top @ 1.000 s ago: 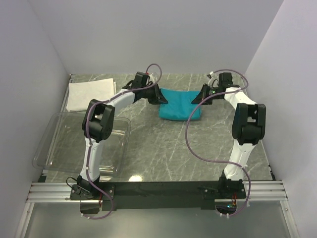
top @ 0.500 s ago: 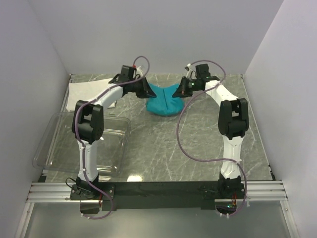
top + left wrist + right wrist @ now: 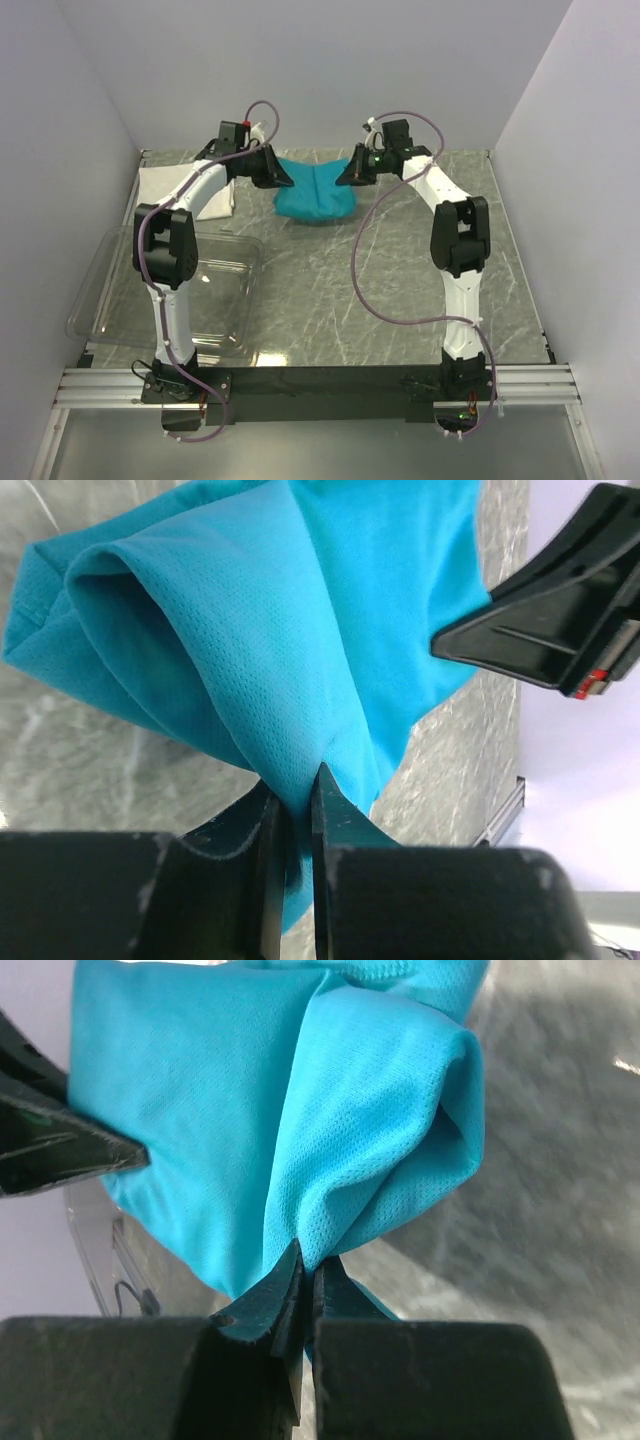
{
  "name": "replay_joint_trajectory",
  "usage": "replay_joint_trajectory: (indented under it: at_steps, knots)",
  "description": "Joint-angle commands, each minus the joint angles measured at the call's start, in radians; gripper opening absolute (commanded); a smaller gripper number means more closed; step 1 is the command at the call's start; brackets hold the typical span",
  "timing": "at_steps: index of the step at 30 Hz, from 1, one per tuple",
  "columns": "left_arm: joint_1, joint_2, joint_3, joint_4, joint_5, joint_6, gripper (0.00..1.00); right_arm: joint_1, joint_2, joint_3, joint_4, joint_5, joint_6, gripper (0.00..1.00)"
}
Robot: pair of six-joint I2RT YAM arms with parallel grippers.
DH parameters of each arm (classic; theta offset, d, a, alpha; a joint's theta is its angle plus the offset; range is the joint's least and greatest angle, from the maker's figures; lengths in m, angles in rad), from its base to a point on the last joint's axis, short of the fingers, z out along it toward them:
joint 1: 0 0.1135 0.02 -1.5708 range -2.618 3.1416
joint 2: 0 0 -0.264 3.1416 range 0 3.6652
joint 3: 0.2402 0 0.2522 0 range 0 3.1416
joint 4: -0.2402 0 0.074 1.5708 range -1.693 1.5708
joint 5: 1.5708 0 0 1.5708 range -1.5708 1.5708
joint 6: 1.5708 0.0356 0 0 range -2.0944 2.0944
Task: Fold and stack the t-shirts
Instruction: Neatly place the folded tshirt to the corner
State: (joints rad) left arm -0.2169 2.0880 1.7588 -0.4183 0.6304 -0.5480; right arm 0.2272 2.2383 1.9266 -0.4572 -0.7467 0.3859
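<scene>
The white t-shirt is lying folded, so my left gripper will go left in the top view and down over that t-shirt's wall-side edge (image 3: 150, 182), then let go.
The teal-blue t-shirt (image 3: 312, 192) hangs folded between my two grippers at the back of the table, sagging in the middle. My left gripper (image 3: 283, 180) is shut on its left edge; the cloth (image 3: 250, 630) is pinched between the jaws. My right gripper (image 3: 343, 179) is shut on its right edge, the cloth (image 3: 330, 1130) bunched at the jaws. The white t-shirt (image 3: 170, 187) lies as a folded rectangle at the back left, partly under my left arm.
A clear plastic bin (image 3: 110, 290) sits at the front left. The marble table (image 3: 400, 290) runs to walls at the back and both sides. The right gripper's finger (image 3: 550, 630) shows in the left wrist view.
Both grippers have carried the teal shirt left and toward the back, closer to the white shirt. They have moved together, and the shirt still sags between them.
</scene>
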Motion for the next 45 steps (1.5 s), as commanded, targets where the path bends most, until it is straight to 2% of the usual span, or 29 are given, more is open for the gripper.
replay_joint_trajectory:
  at_steps: [1, 5, 11, 17, 23, 27, 37, 45]
  knots:
    - [0.039, -0.058, 0.094, -0.042, -0.006, 0.078, 0.00, 0.043, 0.038, 0.119, 0.043, 0.001, 0.045, 0.00]
    - [0.109, -0.074, 0.100, -0.077, -0.014, 0.109, 0.00, 0.112, 0.098, 0.209, 0.080, 0.018, 0.111, 0.00]
    - [0.207, -0.103, 0.071, -0.112, -0.040, 0.168, 0.00, 0.205, 0.150, 0.273, 0.233, 0.066, 0.229, 0.00]
    - [0.319, -0.105, 0.064, -0.112, -0.061, 0.195, 0.00, 0.311, 0.199, 0.324, 0.377, 0.188, 0.309, 0.00]
    - [0.405, -0.100, 0.070, -0.106, -0.084, 0.223, 0.00, 0.380, 0.328, 0.501, 0.431, 0.322, 0.344, 0.00]
    - [0.450, -0.102, 0.057, -0.100, -0.130, 0.246, 0.00, 0.402, 0.408, 0.607, 0.546, 0.360, 0.409, 0.00]
    - [0.556, -0.086, 0.038, -0.057, -0.138, 0.247, 0.00, 0.492, 0.526, 0.686, 0.693, 0.495, 0.517, 0.00]
    - [0.602, 0.010, 0.136, -0.065, -0.112, 0.237, 0.00, 0.543, 0.578, 0.715, 0.755, 0.641, 0.528, 0.00]
